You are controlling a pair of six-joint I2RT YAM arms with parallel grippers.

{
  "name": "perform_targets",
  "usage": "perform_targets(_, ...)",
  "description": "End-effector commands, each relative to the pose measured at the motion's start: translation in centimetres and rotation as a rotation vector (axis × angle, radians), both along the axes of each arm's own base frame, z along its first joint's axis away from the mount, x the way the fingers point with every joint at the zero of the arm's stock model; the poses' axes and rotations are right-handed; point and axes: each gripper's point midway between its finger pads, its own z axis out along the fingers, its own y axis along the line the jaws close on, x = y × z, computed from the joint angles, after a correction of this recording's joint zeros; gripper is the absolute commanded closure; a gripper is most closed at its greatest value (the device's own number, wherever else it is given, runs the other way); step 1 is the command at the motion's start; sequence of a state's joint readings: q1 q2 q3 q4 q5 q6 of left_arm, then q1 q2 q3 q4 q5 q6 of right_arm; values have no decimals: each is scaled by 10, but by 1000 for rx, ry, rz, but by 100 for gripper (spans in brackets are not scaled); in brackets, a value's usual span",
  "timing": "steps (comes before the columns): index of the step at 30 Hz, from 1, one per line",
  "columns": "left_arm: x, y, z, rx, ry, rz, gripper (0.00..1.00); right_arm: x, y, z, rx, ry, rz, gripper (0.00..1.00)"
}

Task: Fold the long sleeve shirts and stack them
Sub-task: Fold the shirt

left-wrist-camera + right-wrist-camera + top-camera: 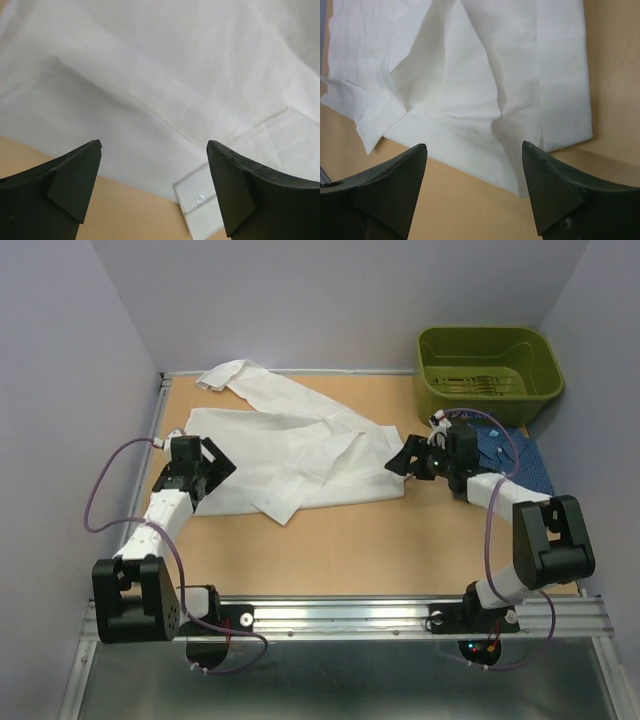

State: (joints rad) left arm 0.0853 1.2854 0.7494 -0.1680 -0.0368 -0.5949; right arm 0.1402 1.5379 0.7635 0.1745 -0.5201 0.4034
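Next, my left gripper shifts back, to the right in the top view, and down onto the tip of the buttoned cuff (pixel 200 198), which sticks out past the shirt's near side edge.
The white long sleeve shirt (pixel 300 455) lies spread and rumpled across the middle of the table, one sleeve reaching to the back left. My left gripper (pixel 215 472) hovers open over its left edge. In the left wrist view the left gripper (pixel 155 145) is empty, above white cloth (pixel 150 75) and a buttoned cuff (pixel 200 198). My right gripper (pixel 405 462) stands open at the shirt's right edge. Seen from the right wrist, the right gripper (pixel 474 145) is empty just off the cloth's (pixel 495 60) hem. The dark blue shirt (pixel 520 455) lies at the right, partly hidden by the right arm.
An olive-green bin (pixel 488 370) stands at the back right corner. Bare tan tabletop (pixel 350 550) runs along the front, between the shirt and the arm bases. Purple walls close in the back and both sides.
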Motion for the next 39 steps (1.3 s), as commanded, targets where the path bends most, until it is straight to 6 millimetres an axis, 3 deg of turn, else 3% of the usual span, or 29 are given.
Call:
perform_targets(1,-35,-56,2,-27,36,-116,1,-6,-2,27,6,-87,-10,17)
perform_targets(2,-42,-80,-1,-60,44,-153,1,-8,-2,28,7,-85,-13,14)
perform_targets(6,-73,-121,-19,-149,93,-219,1,-18,-3,38,15,-112,-11,9)
perform_targets(14,-92,-163,-41,-170,135,-293,1,-26,-1,48,38,-128,-4,3)
perform_targets(24,-97,-173,-67,-231,149,-188,12,-35,-2,47,40,-131,-2,3)
perform_targets(30,-92,-175,-71,-288,110,-128,19,-36,-2,47,39,-135,0,3)
perform_targets(39,-88,-170,-72,-302,84,-63,46,-40,-3,45,35,-137,2,3)
